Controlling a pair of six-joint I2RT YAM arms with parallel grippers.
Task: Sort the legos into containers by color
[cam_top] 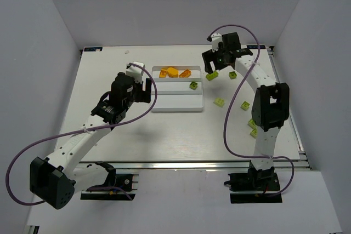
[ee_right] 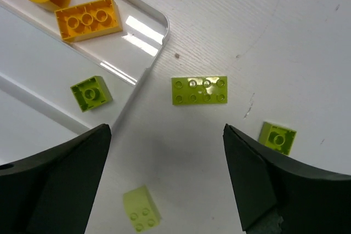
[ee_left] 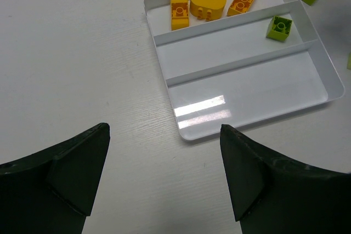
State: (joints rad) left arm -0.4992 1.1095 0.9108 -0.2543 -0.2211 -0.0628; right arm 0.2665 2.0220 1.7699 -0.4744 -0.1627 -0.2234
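The square lime lego lies below, on the right side in the top view, so my right gripper will move to that side next and go down around the lego.
The white tray (cam_top: 176, 106) has three long compartments. Its far compartment holds three orange legos (cam_top: 173, 72) (ee_left: 208, 4). One lime lego (cam_top: 193, 85) (ee_left: 279, 28) (ee_right: 91, 92) lies in the middle compartment. The near compartment (ee_left: 252, 89) is bare. My right gripper (cam_top: 215, 63) (ee_right: 165, 132) is open and empty, hovering past the tray's far right corner. A long lime lego (cam_top: 211, 75) (ee_right: 199, 90) lies on the table just ahead of its fingertips. My left gripper (cam_top: 143, 91) (ee_left: 164, 130) is open and empty, off the tray's left side.
More lime legos lie loose on the table right of the tray: one at the back (cam_top: 233, 74) (ee_right: 277, 137), a pale one (cam_top: 219, 102) (ee_right: 141, 208), one further right (cam_top: 245, 106), and two by the right arm (cam_top: 253, 127). White walls enclose the table.
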